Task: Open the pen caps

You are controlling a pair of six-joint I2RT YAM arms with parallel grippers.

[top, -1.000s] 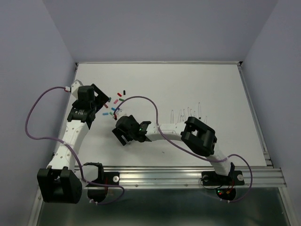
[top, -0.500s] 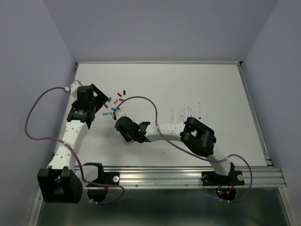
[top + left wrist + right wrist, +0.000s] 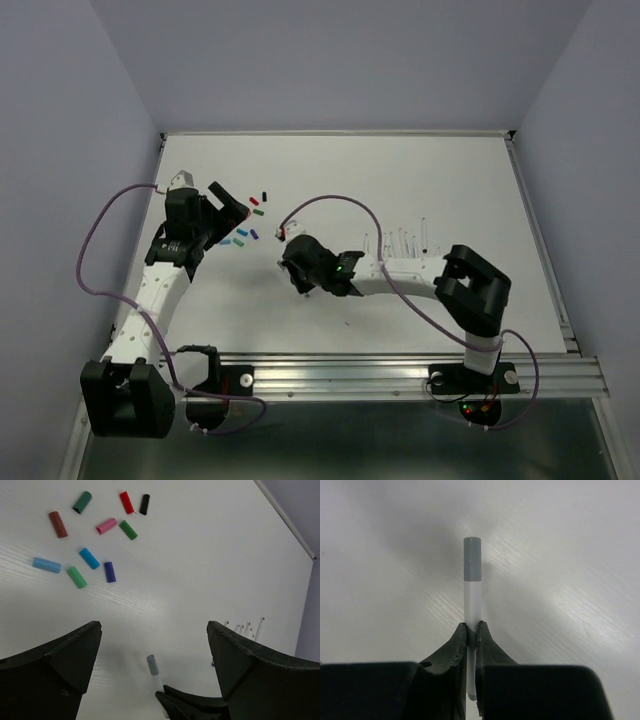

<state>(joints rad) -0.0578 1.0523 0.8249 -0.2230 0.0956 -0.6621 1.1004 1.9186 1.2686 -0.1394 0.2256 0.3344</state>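
Note:
Next, my left gripper needs to pull the grey cap off this pen; only then will my right gripper carry the pen toward the row of uncapped pens, lower it onto the tabletop (image 3: 354, 244) beside the row's end, and release it.
My right gripper (image 3: 471, 630) is shut on the white barrel of a pen (image 3: 472, 600) with a grey cap (image 3: 472, 560) on its far end. In the top view this gripper (image 3: 291, 256) holds the pen (image 3: 282, 236) near the table's middle left. My left gripper (image 3: 154, 630) stands wide open with nothing between its fingers. The grey-capped pen (image 3: 153, 666) points up toward it from below. Several loose pen caps (image 3: 89, 558) in red, green, blue, pink and black lie scattered beyond; in the top view they (image 3: 243, 233) lie beside the left gripper (image 3: 228, 218).
A row of several uncapped white pens (image 3: 400, 241) lies right of the right gripper, and shows at the right edge of the left wrist view (image 3: 245, 628). A purple cable (image 3: 330, 203) loops over the right arm. The table's metal rail (image 3: 400, 368) runs along the near edge.
My right gripper has shut on the grey-capped pen and carried it up and to the right. The left gripper has swung a little toward it, still open.

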